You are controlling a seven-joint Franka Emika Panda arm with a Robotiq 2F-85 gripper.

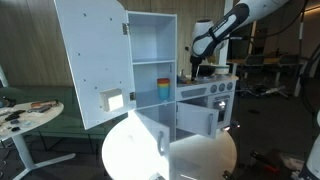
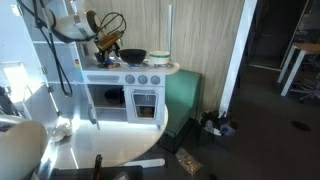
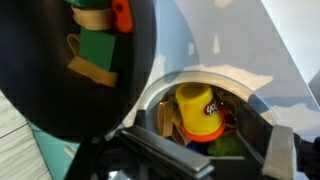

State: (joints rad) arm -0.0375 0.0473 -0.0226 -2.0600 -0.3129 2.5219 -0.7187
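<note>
The yellow play-dough tub is below, between my spread fingers, so next I will lower my gripper into the silver sink and close it around the tub.
My gripper hangs over the counter of a white toy kitchen, also in an exterior view. Its fingers are spread apart and hold nothing. Right beneath it is the round silver sink. In the sink a yellow cup with an orange rim lies among tan and green toy pieces. Beside the sink is a black pan holding a green toy piece and an orange one. The pan also shows beside the gripper in an exterior view.
A tall white cabinet with its door swung open stands next to the kitchen, with coloured items on a shelf. A round white table is in front. A cluttered desk stands aside. A green bench flanks the kitchen.
</note>
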